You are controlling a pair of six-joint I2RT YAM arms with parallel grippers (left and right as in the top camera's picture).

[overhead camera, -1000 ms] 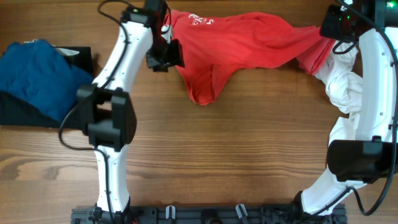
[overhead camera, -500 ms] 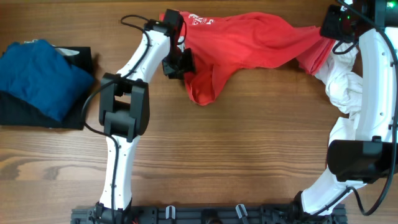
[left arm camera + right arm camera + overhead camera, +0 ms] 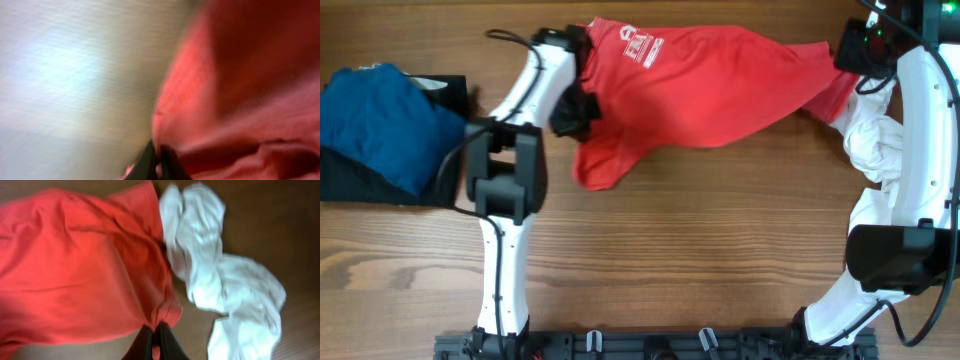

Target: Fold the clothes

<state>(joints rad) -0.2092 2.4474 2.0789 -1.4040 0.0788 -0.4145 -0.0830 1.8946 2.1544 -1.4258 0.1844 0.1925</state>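
Observation:
I will next pull the shirt's end back toward my base with my right gripper and down onto the rest of the shirt beside the white garment to release it.
The red T-shirt (image 3: 705, 85) with white lettering hangs stretched across the back of the table between my two grippers. My left gripper (image 3: 578, 112) is shut on its left edge, and a loose fold droops below it. In the blurred left wrist view, the left gripper (image 3: 160, 159) pinches the red T-shirt (image 3: 240, 90) between closed fingers. My right gripper (image 3: 848, 62) is shut on the shirt's right end. The right wrist view shows the right gripper (image 3: 156, 339) clamped on a bunched corner of the red T-shirt (image 3: 80, 270). A crumpled white garment (image 3: 872, 140) (image 3: 225, 280) lies beside it.
A blue garment (image 3: 380, 115) lies piled on a black one (image 3: 360, 185) at the left edge. The white garment sits under my right arm (image 3: 925, 130). Bare wooden tabletop (image 3: 720, 250) fills the middle and front.
My left gripper has shut on the red T-shirt's edge and shifted left. The shirt's hanging fold moved left with it and the cloth is pulled flatter. The right arm has not moved.

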